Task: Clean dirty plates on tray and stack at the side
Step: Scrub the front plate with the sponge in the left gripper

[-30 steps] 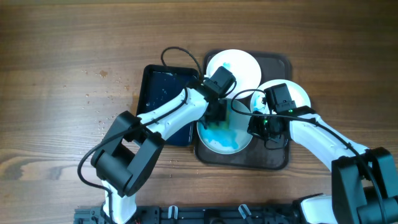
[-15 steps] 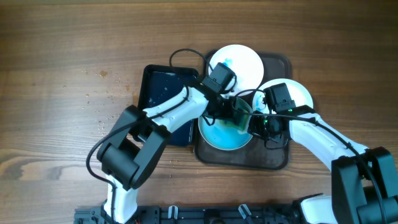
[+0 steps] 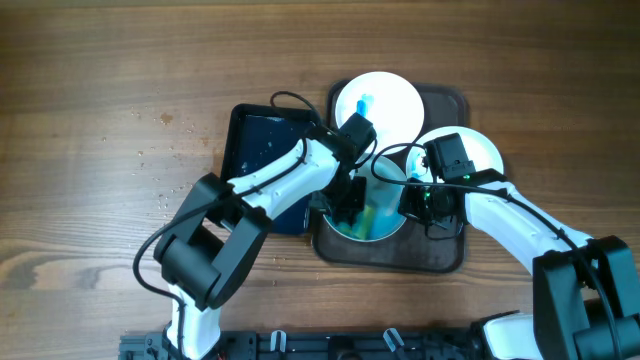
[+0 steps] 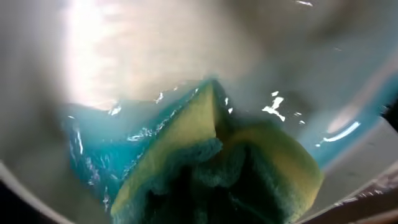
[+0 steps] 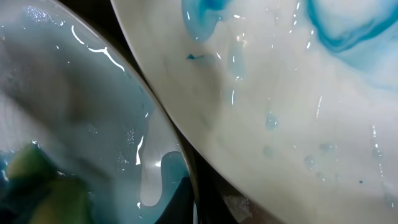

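Note:
Next, my left gripper wipes the soapy plate, rises, crosses left in the overhead view over to the black basin (image 3: pixel 262 150) and releases the sponge there.
A white plate (image 3: pixel 394 226) smeared with blue soap sits at the front of the dark brown tray (image 3: pixel 440 252). My left gripper (image 3: pixel 351 207) is shut on a yellow and green sponge (image 3: pixel 373 215) and presses it onto this plate. In the left wrist view the folded sponge (image 4: pixel 249 165) hides the fingers. My right gripper (image 3: pixel 413 203) is at the plate's right rim, and a dark fingertip (image 5: pixel 181 202) grips the soapy rim (image 5: pixel 74 112). Two more white plates lie on the tray, one at the back (image 3: pixel 385 100) and one at the right (image 3: pixel 477 150), both with blue smears.
A black basin (image 3: pixel 260 150) holding water stands directly left of the tray, under my left arm. The right plate (image 5: pixel 298 112) overlaps above the held plate's rim. Bare wooden table surrounds the tray and basin.
My left gripper swept the sponge across the front plate to the right, then back toward the plate's front left. The right gripper stayed at the rim.

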### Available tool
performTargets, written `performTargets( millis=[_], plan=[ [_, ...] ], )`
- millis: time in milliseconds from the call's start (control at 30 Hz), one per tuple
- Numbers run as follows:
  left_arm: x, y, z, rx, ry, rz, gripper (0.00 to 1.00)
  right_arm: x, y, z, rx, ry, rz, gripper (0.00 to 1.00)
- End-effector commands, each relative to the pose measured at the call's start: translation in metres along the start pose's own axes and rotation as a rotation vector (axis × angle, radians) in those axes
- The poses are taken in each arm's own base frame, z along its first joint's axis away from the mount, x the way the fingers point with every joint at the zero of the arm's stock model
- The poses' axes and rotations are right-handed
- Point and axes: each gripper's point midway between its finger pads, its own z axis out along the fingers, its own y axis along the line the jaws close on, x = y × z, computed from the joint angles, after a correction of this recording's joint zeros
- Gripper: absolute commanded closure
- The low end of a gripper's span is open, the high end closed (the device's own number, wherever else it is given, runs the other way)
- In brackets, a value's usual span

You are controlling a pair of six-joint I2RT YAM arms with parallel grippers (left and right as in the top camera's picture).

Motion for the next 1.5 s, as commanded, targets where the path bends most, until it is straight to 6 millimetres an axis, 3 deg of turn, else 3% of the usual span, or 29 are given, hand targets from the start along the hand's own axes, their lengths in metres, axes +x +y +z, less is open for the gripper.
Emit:
performTargets(
  millis=[0, 100, 200, 367, 500, 567, 633, 700, 833, 900, 933, 1000, 1167, 1233, 1467],
  plan=[
    [-0.025, 0.083, -0.005, -0.392, -0.169, -0.107, 0.96, 0.012, -0.042, 0.016, 0.173, 0.023, 0.046, 0.96],
    [-0.046, 0.073, -0.021, -0.357, -0.284, -0.138, 0.96, 0.012, -0.042, 0.016, 0.174, 0.023, 0.046, 0.96],
    [-0.057, 0.047, -0.019, -0.222, -0.314, -0.153, 0.96, 0.013, -0.042, 0.016, 0.174, 0.024, 0.044, 0.96],
    [-0.054, -0.022, -0.01, 0.095, -0.247, -0.067, 0.96, 0.013, -0.042, 0.016, 0.174, 0.024, 0.044, 0.96],
    [-0.047, -0.072, -0.002, 0.238, -0.237, 0.092, 0.96, 0.013, -0.042, 0.016, 0.174, 0.024, 0.043, 0.96],
    [-0.046, -0.085, 0.007, 0.268, -0.242, 0.138, 0.96, 0.013, -0.042, 0.016, 0.175, 0.025, 0.044, 0.96],
    [-0.048, -0.088, 0.015, 0.268, -0.242, 0.145, 0.96, 0.013, -0.042, 0.016, 0.176, 0.026, 0.044, 0.96],
    [-0.059, -0.073, 0.018, 0.212, -0.276, 0.117, 0.96, 0.014, -0.042, 0.016, 0.177, 0.027, 0.044, 0.96],
    [-0.098, -0.01, 0.005, -0.048, -0.448, 0.011, 0.96, 0.014, -0.042, 0.016, 0.176, 0.028, 0.044, 0.96],
    [-0.111, 0.025, -0.011, -0.195, -0.524, -0.034, 0.96, 0.014, -0.042, 0.016, 0.176, 0.028, 0.044, 0.96],
    [-0.113, 0.033, -0.014, -0.238, -0.535, -0.018, 0.96, 0.014, -0.042, 0.016, 0.176, 0.028, 0.044, 0.96],
    [-0.108, 0.052, -0.018, -0.349, -0.531, -0.003, 0.96, 0.014, -0.042, 0.016, 0.176, 0.028, 0.044, 0.96],
    [-0.079, 0.07, -0.012, -0.419, -0.412, -0.032, 0.96, 0.014, -0.043, 0.016, 0.179, 0.031, 0.045, 0.96],
    [-0.065, 0.062, -0.009, -0.356, -0.339, -0.028, 0.96, 0.015, -0.043, 0.016, 0.18, 0.032, 0.046, 0.96],
    [-0.009, -0.031, -0.011, 0.178, -0.056, 0.182, 0.96, 0.015, -0.043, 0.016, 0.18, 0.033, 0.047, 0.95]
  ],
)
